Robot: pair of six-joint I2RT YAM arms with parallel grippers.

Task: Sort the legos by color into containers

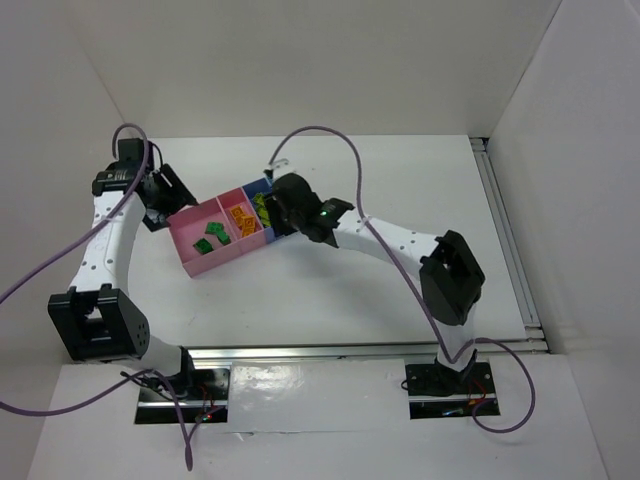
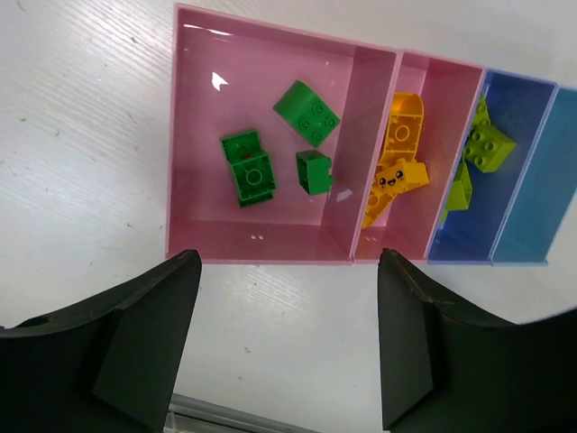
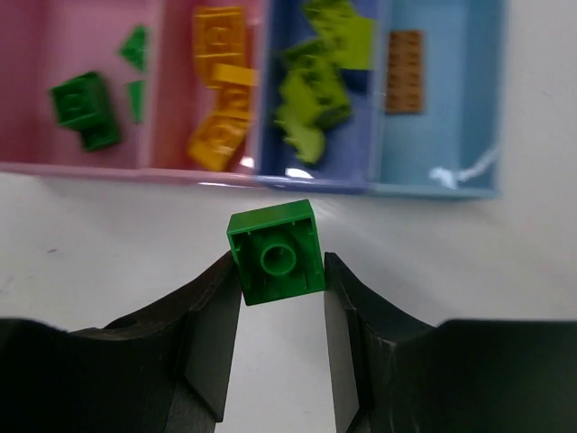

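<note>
My right gripper needs to go over the big pink bin point(image 3: 72, 41) and let go of the dark green lego, because that bin is to the gripper's left in the top view.
A joined row of bins point(image 1: 200, 258) lies on the table: pink ones at the left, blue ones at the right. In the left wrist view the big pink bin point(image 2: 194, 135) holds three dark green legos point(image 2: 248, 167), the narrow pink bin holds orange legos point(image 2: 397, 171), and the blue bin holds lime-green legos point(image 2: 482, 144). My right gripper point(image 3: 281, 271) is shut on a dark green lego point(image 3: 276, 251), hollow underside facing the camera, above the table just short of the bins' near wall. My left gripper point(image 2: 288, 307) is open and empty, near the pink bin's edge.
A light-blue bin point(image 3: 442, 135) at the right end holds a brown flat studded plate point(image 3: 405, 72). White enclosure walls point(image 1: 580, 150) stand at the back and sides. A metal rail point(image 1: 370, 350) runs along the table's near edge. Purple cables point(image 1: 340, 135) arc over both arms.
</note>
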